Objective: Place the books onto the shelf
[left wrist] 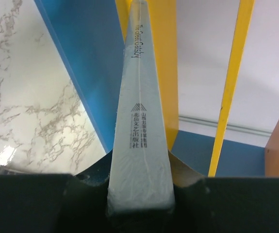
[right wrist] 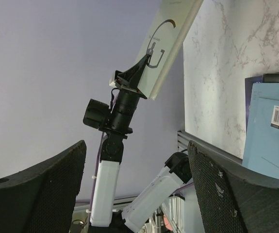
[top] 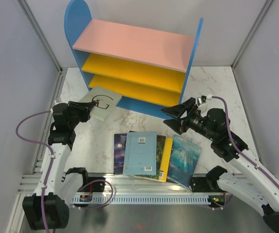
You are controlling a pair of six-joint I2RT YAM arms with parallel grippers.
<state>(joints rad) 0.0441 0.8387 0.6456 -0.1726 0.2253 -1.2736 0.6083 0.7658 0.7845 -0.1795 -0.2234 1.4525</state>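
Note:
The robot's left gripper should push outward next, slide the grey-green book onto the lower yellow board [top: 105, 83] [left wrist: 164, 63] and let go of the book's near edge, because that board is outward of the gripper.
My left gripper [top: 84, 111] is shut on a grey-green book with a big "G" [top: 101, 101], held just off the lower left corner of the shelf [top: 135, 44]. In the left wrist view the book's spine [left wrist: 139, 141] runs up between my fingers toward the blue bottom board [left wrist: 83, 58] and a yellow shelf board [left wrist: 167, 73]. More books lie fanned on the table: a light blue one [top: 140, 153] on top, a dark one [top: 119, 151], a yellow one [top: 168, 158] and a teal one [top: 184, 158]. My right gripper [top: 172, 117] hangs open and empty above them.
The marble table [top: 212, 87] is enclosed by grey walls on both sides. A metal rail [top: 144, 187] runs along its near edge between the arm bases. The right wrist view shows the left arm [right wrist: 122, 109] holding the book [right wrist: 162, 46], and the light blue book's barcode corner [right wrist: 270, 131].

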